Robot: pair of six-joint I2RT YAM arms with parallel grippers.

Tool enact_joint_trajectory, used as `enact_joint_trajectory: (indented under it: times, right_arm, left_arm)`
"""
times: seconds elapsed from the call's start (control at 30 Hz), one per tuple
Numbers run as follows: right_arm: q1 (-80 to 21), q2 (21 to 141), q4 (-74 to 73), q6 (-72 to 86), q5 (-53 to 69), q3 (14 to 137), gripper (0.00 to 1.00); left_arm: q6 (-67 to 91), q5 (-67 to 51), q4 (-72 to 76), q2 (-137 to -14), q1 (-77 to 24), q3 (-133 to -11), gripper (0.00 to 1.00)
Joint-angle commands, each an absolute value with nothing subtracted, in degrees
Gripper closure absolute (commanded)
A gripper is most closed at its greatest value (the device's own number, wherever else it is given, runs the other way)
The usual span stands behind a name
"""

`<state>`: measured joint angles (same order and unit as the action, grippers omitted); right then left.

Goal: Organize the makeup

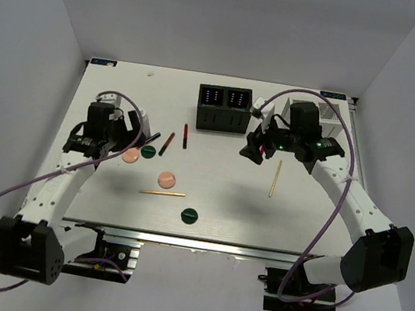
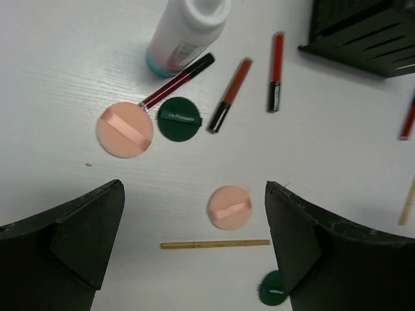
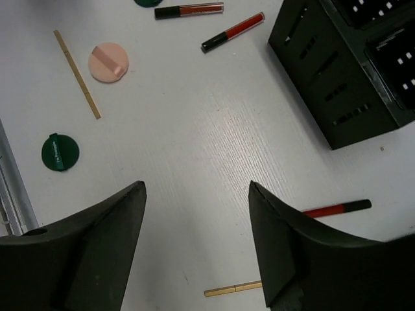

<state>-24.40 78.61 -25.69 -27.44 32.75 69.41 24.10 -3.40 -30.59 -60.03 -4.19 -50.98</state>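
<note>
The white top of the white bottle point(image 2: 185, 29), which stands beyond my left gripper's open fingers, should be between them next, so the gripper will move outward and down until they straddle it.
The makeup lies loose on the white table. The white bottle point(image 2: 185, 29) stands at the far left. Beside it lie a dark lip gloss tube point(image 2: 176, 81), two red lip gloss tubes point(image 2: 230, 94) point(image 2: 275, 71), a pink disc point(image 2: 125, 129) and a dark green disc point(image 2: 179, 118). Nearer lie a second pink disc point(image 1: 166, 179), a tan stick point(image 1: 162, 192) and a second green disc point(image 1: 188, 216). Another tan stick point(image 1: 275, 178) lies at the right, and a red lip gloss tube point(image 3: 337, 208) lies below my right gripper. My left gripper point(image 1: 126, 133) point(image 2: 194, 186) is open and empty above the left group. My right gripper point(image 1: 254, 150) point(image 3: 196, 186) is open and empty above the table.
The black two-compartment box point(image 1: 224, 108) stands at the back centre and shows in the right wrist view point(image 3: 350, 65). A white slotted box point(image 1: 328, 111) sits at the back right behind my right arm. White walls enclose the table. A metal rail point(image 1: 178, 239) runs along the near edge.
</note>
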Motion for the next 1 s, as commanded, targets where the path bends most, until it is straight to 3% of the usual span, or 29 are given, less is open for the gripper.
enact_joint_trajectory:
  times: [0.0,0.23,0.67,0.9,0.97]
  right_arm:
    - [-22.33,79.19,-20.92,-22.25,32.95,69.08,0.3]
    - [-14.78,82.96,-22.06,-18.02,37.18,71.63,0.28]
    - [-12.48,81.65,-22.5,-18.46,37.79,69.96,0.26]
    - [-11.51,80.86,-22.85,-18.46,38.23,69.17,0.26]
    - [-11.25,80.77,-22.94,-18.37,38.32,69.34,0.26]
  left_arm:
    - [19.96,-1.07,-23.22,-63.71,-5.44,-48.61,0.02]
    - [12.93,7.1,-6.7,-73.2,-8.44,-46.49,0.02]
    - [8.79,12.92,4.22,-92.72,-8.53,-56.86,0.05]
    - [10.19,10.37,5.01,-96.41,-8.88,-60.55,0.31]
    - [10.2,9.5,5.01,-96.85,-8.96,-61.0,0.45]
